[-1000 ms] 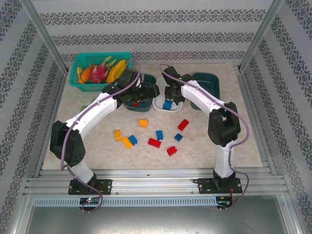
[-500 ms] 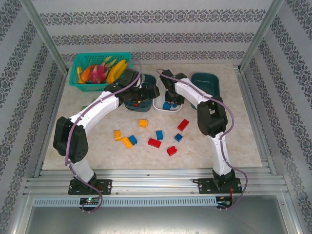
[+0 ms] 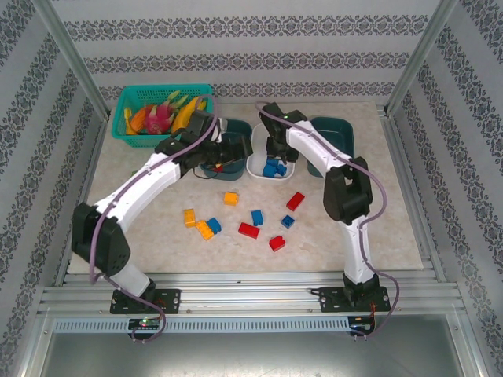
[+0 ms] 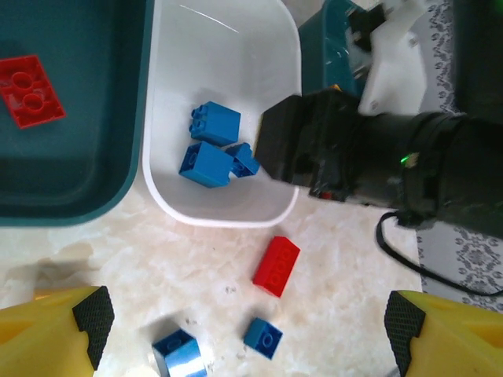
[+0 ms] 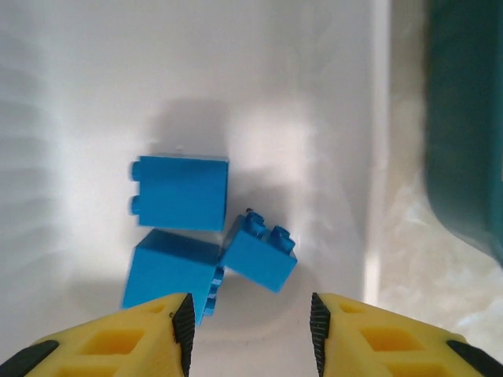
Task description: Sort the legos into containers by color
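Note:
I'll next draw my left gripper back and lower it over the ends of the red brick beside a blue one.
Three blue legos point(image 5: 182, 192) lie in the white tray point(image 5: 330, 94), just ahead of my right gripper point(image 5: 250, 334), which stands open above them with nothing between its fingers. From above, that gripper point(image 3: 276, 153) hangs over the white tray point(image 3: 255, 165). My left gripper point(image 4: 245, 323) is open wide over the table, with a red brick point(image 4: 277, 265) and two blue bricks point(image 4: 262, 338) below it. It hovers by the left teal tray point(image 4: 78, 173), which holds a red brick point(image 4: 30, 90). Several red, blue and yellow legos point(image 3: 248, 230) lie loose on the table.
A second teal tray point(image 3: 338, 135) stands right of the white one. A brighter teal basket point(image 3: 132, 100) of toy fruit sits at the back left. The two arms are close together over the trays. Metal frame rails border the table.
My right gripper has opened and a blue brick now lies in the white tray with the others. The left arm has shifted slightly, still open.

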Motion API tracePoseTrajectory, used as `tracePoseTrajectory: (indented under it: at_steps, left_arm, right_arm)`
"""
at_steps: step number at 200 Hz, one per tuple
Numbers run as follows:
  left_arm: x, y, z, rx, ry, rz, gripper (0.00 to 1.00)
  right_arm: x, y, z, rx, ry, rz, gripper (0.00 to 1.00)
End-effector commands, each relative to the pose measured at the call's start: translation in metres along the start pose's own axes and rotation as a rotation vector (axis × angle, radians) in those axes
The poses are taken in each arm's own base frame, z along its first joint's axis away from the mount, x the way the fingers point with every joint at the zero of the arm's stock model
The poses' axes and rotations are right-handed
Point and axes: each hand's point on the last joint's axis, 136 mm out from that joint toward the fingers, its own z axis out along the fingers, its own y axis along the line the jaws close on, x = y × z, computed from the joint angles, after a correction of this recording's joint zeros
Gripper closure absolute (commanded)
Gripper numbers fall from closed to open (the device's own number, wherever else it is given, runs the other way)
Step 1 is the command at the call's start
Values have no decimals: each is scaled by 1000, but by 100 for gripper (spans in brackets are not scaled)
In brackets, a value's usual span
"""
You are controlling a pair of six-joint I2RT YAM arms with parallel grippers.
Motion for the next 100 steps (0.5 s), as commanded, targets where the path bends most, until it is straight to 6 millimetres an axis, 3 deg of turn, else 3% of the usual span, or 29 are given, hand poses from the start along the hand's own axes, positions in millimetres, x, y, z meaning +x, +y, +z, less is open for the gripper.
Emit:
tracePoseTrajectory:
  at_steps: [1,14,32,58,73,100]
  left_arm:
    - [31,11,-25,-41,53,2,9]
    - [55,18,-30,-55,96,23,10]
    - [94,29,-29,-100,174,117,10]
    - [147,39,-22,-174,280,272,9]
    - [171,49,-13,-214,323,278,9]
    - [194,52,2,-276,335,294,0]
  right_arm:
    - [-14,9,-93,-167,-164,5,54]
    - [2,11,-121,-244,-222,-40,49]
    - [42,12,-143,-374,-248,-116,40]
    - [127,0,-136,-551,-139,-166,33]
    - [172,-14,-131,-589,-91,-187,29]
    - [227,-32,-126,-636,-42,-188,22]
